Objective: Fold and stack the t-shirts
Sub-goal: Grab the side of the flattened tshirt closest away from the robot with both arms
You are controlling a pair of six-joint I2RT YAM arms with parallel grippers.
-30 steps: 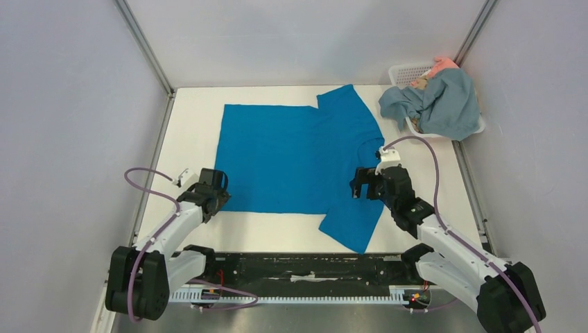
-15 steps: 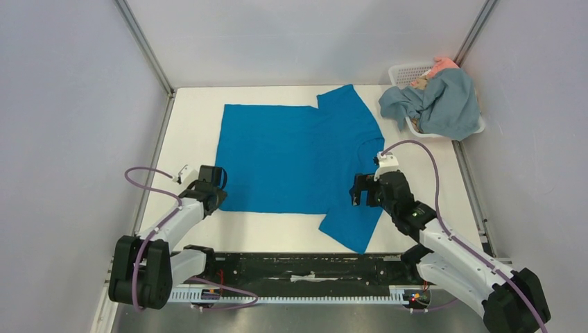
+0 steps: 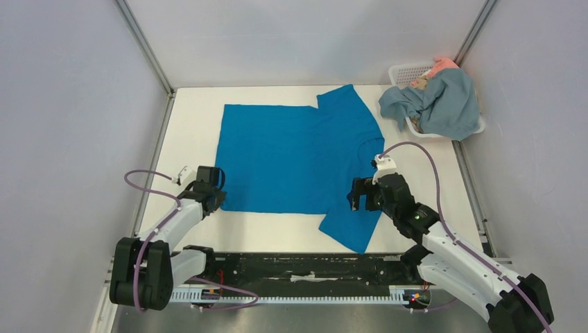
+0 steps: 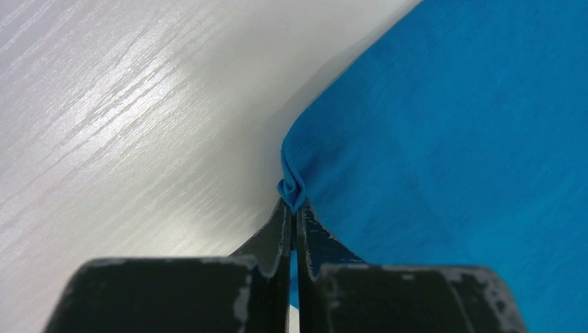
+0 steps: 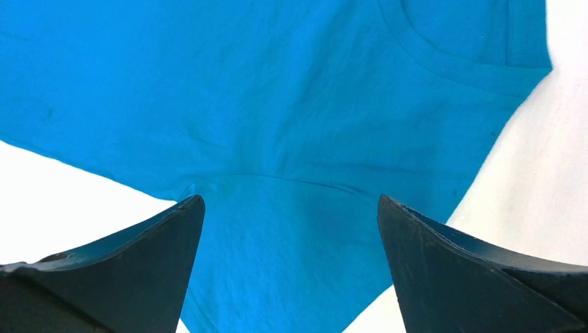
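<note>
I will next lift the pinched corner outward with my left gripper over the hem's middle and let go of it there, as the shirt is still unfolded.
A bright cobalt-blue t-shirt lies spread flat on the white table, collar to the right. My left gripper sits at its near-left hem corner, shut on a pinched fold of the blue cloth. Over the near sleeve and shoulder my right gripper stands open, jaws wide, only the blue t-shirt showing between them. A duller grey-blue t-shirt is heaped over the basket at the back right, with salmon-pink cloth behind it.
The white lattice basket stands in the back right corner against the wall. Metal frame posts rise at both back corners. Bare white table borders the shirt on the left, and a strip runs along the near edge.
My left gripper has closed on the shirt's near-left hem corner. The right gripper has slid slightly nearer and stays open.
</note>
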